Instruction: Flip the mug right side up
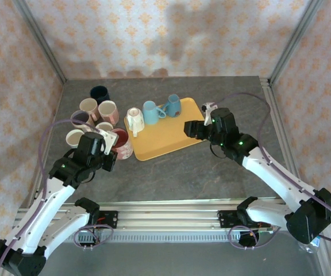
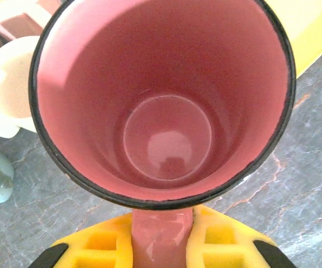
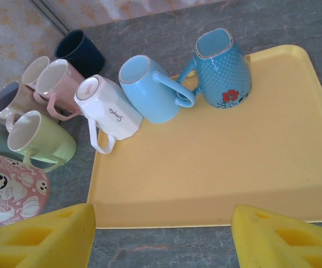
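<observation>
My left gripper lowers the pink mug onto the grey table (image 1: pixel 125 163) beside the tray's near corner next and releases it, since its opening already faces up.
A pink mug (image 1: pixel 122 144) printed with ghosts and pumpkins sits just off the left edge of the yellow tray (image 1: pixel 171 144). My left gripper (image 1: pixel 111 153) is shut on its handle. In the left wrist view the handle (image 2: pixel 162 237) is pinched between the yellow fingers (image 2: pixel 102 245), and the mug's black-rimmed mouth (image 2: pixel 164 100) faces the camera, showing an empty pink inside. The mug's patterned side (image 3: pixel 7 190) also lies at the lower left of the right wrist view. My right gripper (image 1: pixel 192 129) hovers open over the tray's near right edge (image 3: pixel 217 220), holding nothing.
On the tray's far side lie a white mug (image 3: pixel 108 106), a light blue mug (image 3: pixel 150 89) and a dotted blue mug (image 3: pixel 222 70). Several mugs cluster on the grey table left of the tray, among them a navy one (image 1: pixel 99 93) and a green one (image 3: pixel 41 142).
</observation>
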Tool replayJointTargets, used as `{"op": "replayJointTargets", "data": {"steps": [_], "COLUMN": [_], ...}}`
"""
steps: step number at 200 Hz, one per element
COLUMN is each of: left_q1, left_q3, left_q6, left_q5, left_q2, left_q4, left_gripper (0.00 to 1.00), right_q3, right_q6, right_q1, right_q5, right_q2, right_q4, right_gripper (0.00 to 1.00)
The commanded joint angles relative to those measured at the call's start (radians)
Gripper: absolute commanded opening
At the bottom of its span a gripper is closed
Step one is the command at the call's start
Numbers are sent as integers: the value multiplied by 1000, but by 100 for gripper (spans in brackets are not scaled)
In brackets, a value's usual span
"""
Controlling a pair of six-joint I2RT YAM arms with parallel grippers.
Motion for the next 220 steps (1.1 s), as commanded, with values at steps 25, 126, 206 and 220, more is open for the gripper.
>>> {"op": "replayJointTargets", "data": {"steps": [25, 126, 206, 220], "left_q1": [5, 5, 5, 4], "left_q3": [-30, -130, -118, -118], "left_q6": [-39, -144, -152, -153], "left_q5": [-79, -98, -134, -135], "left_q2": [31, 100, 146, 148], "left_q4": [113, 231, 222, 220], "left_gripper": [0, 0, 5, 9], "right_q3": [30, 30, 39, 39], "right_q6": [-32, -41, -35, -36], "right_q1": [-6, -8, -8, -8], "right_q5": [-13, -25, -41, -42], "right_q2": [22, 35, 45, 44], "right_q4": [-8, -13, -3, -4], "right_gripper": [65, 65, 65, 65]}}
